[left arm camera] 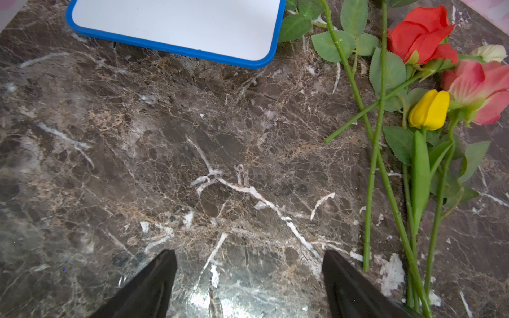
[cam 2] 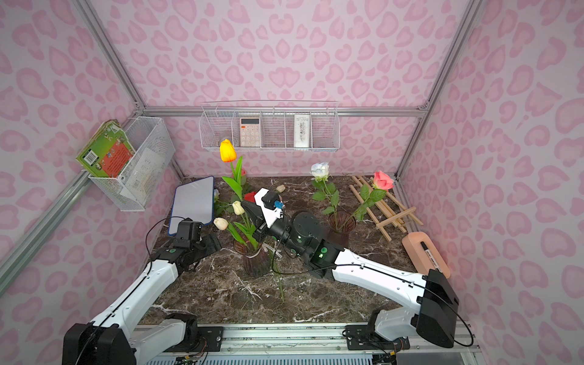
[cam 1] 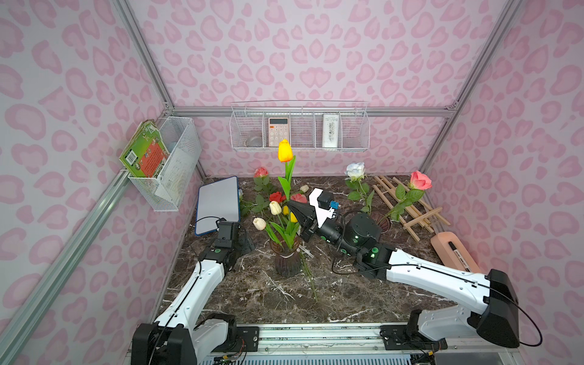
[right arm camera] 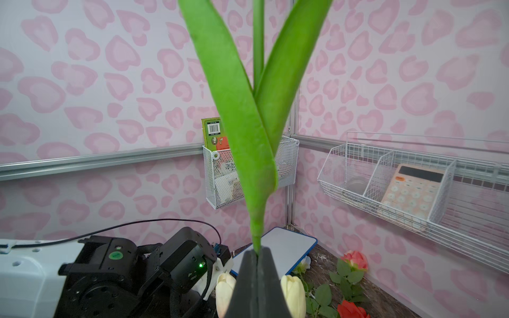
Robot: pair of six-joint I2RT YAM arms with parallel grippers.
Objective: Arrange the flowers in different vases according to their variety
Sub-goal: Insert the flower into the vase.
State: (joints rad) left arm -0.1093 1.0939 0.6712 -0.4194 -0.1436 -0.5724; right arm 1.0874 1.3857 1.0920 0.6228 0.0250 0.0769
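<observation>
The right gripper lowers slightly toward the white tulips, over the near vase's opening (cam 1: pixel 284 246), and releases the green stem next, since that vase already holds tulips.
My right gripper (right arm camera: pixel 257 252) is shut on the green stem (right arm camera: pixel 257 220) of a yellow tulip (cam 1: pixel 284 151), held upright above the near vase (cam 1: pixel 287 260). That vase holds white tulips (cam 1: pixel 275 207) and appears in both top views (cam 2: pixel 256 262). The far vase (cam 2: pixel 339 226) holds a white rose (cam 1: pixel 355 170) and a pink rose (cam 1: pixel 420 180). A red rose (left arm camera: pixel 421 33), a pink rose (left arm camera: pixel 479 90) and a yellow tulip (left arm camera: pixel 429 110) lie loose on the table. My left gripper (left arm camera: pixel 249 254) hovers open over bare marble, left of the near vase (cam 1: pixel 245 243).
A blue-framed whiteboard (cam 1: pixel 218 202) lies at the back left. A wooden trellis (cam 1: pixel 407 205) and a pink case with a marker (cam 1: pixel 452 249) sit on the right. White wire baskets (cam 1: pixel 300 131) (cam 1: pixel 167 164) hang on the walls. Loose stems (cam 1: pixel 311 278) lie by the near vase.
</observation>
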